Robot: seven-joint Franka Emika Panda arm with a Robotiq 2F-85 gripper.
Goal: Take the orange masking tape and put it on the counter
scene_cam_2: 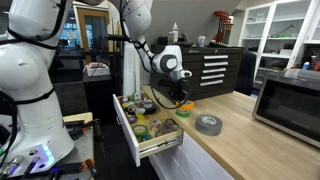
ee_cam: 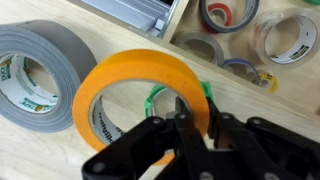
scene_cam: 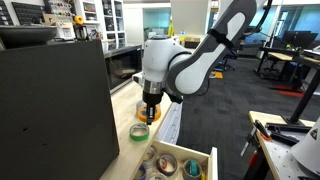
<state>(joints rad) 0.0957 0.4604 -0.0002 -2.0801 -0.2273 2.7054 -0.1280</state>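
Note:
My gripper will release the tilted orange ring down there.
The orange masking tape (ee_cam: 120, 65) is a ring with a pale core, held tilted. My gripper (ee_cam: 197, 113) is shut on its wall, one finger inside the ring and one outside. In both exterior views the gripper (scene_cam: 150, 110) (scene_cam_2: 180, 97) hangs low over the pale counter (scene_cam_2: 235, 150), beside the open drawer. The counter surface also shows in the wrist view (ee_cam: 40, 150). Whether the roll touches the counter is not clear.
A large grey tape roll (ee_cam: 35, 65) (scene_cam_2: 208, 124) lies on the counter close by. A small green tape roll (scene_cam: 140, 132) (ee_cam: 157, 96) lies under the orange ring. The open wooden drawer (scene_cam_2: 145, 125) (scene_cam: 178, 160) holds several tape rolls. A microwave (scene_cam_2: 290, 100) stands further along, and a black box (scene_cam: 55, 110) beside the counter.

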